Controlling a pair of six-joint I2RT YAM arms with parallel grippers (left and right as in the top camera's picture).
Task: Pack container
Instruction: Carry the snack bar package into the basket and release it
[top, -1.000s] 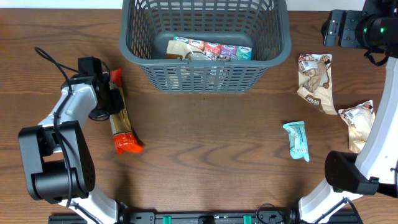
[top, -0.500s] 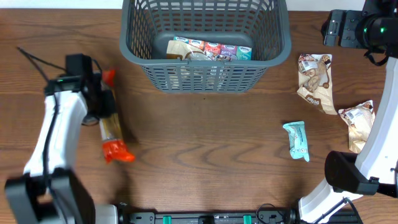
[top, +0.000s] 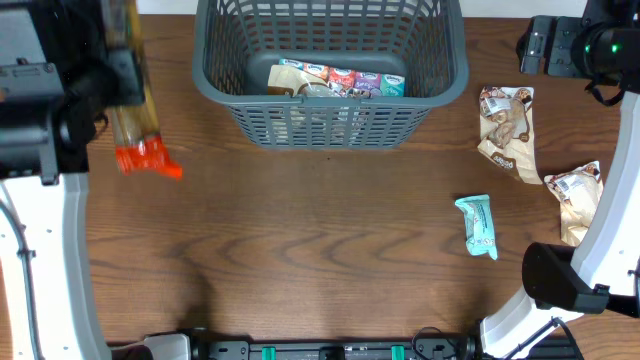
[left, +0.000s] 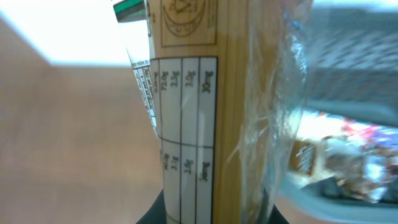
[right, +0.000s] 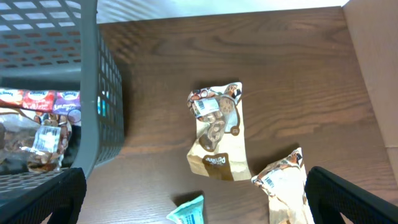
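The long clear packet is hanging outside the container (top: 330, 118). Next I will swing my left gripper over the container's rim, turn the packet lengthwise and lower it onto the snack packets.
The dark grey slotted container (top: 330, 118) stands at the table's far middle and holds several snack packets (top: 340, 80). My left gripper (top: 112, 75) is raised high at the left of the container and is shut on a long clear packet with orange ends (top: 135, 135), which hangs down from it. In the left wrist view the packet (left: 205, 118) fills the frame between the fingers, with the container's rim (left: 348, 68) at the right. My right gripper (right: 193, 214) is open and empty, high above the right side of the table.
Two brown cookie packets (top: 508, 130) (top: 577, 195) and a teal bar (top: 478, 226) lie on the table at the right. They also show in the right wrist view (right: 217, 134) (right: 283, 186) (right: 186, 213), beside the container wall (right: 99, 112).
My left gripper has lifted the long packet off the table and carried it up and towards the far left. The right arm has not moved.
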